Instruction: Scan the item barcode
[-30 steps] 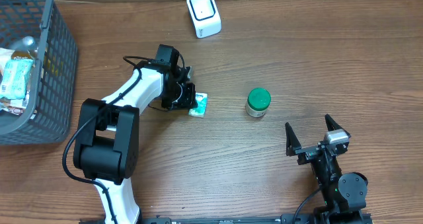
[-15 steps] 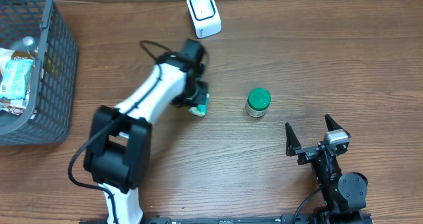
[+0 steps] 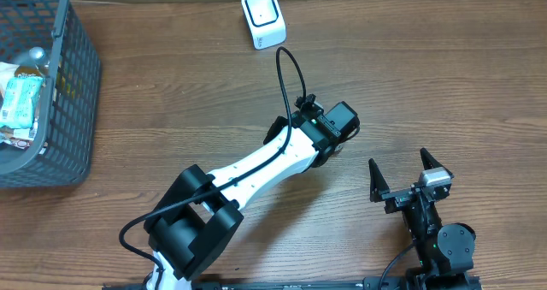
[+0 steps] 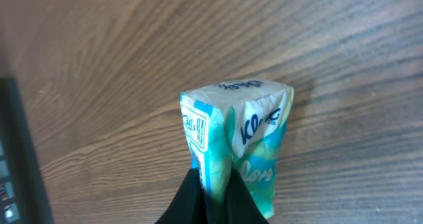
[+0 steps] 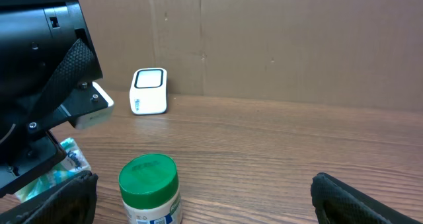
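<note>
My left gripper brings the tissue packet down onto the bare wood beside the green-lidded jar next and releases it. That spot lies below its fingers.
The item is a teal and white tissue packet, and my left gripper is shut on its lower edge above the wood table. From overhead, the left gripper sits mid-table and hides both the packet and the green-lidded jar. The right wrist view shows the packet just left of that jar. A white barcode scanner stands at the table's far edge, also seen as the scanner in the right wrist view. My right gripper rests open and empty near the front right.
A dark mesh basket with several packaged goods stands at the far left. The left arm's black cable loops up toward the scanner. A cardboard wall backs the table.
The left arm has swung to the right with the tissue packet, from left of the jar to over the jar's spot. The right arm has stayed still.
</note>
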Controlling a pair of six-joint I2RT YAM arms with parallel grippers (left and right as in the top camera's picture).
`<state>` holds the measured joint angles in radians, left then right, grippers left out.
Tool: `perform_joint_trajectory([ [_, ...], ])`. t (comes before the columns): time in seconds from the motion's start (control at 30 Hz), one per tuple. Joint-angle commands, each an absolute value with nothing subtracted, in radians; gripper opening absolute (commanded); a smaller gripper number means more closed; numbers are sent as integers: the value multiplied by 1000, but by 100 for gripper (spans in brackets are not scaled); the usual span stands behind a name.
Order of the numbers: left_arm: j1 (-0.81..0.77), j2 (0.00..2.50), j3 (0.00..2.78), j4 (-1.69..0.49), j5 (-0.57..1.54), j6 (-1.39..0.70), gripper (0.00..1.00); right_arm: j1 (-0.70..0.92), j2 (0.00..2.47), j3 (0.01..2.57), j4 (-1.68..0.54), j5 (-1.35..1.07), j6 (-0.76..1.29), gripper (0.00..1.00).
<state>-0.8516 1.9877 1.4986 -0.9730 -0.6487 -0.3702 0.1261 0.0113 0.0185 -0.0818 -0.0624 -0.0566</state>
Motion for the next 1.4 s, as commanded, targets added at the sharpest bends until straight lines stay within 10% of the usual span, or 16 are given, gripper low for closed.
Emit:
perform_joint_trajectory([
  [0.0, -865, 2032, 1499, -972, -735, -477, 4, 122, 4, 8, -78, -54, -61, 100],
  [0.6, -865, 2125, 1499, -963, -659, -506, 6, 122, 4, 8, -78, -54, -61, 100],
  [1.1, -863, 2124, 1583, -1017, -651, -506, 51, 122, 4, 8, -78, -54, -61, 100],
  [1.23, -826, 2124, 1713, -1111, -511, -489, 75, 122, 4, 8, -78, -54, -61, 100],
  [1.37, -748, 2124, 1744, -1121, -315, -400, 77, 122, 4, 8, -78, -54, -61, 100],
])
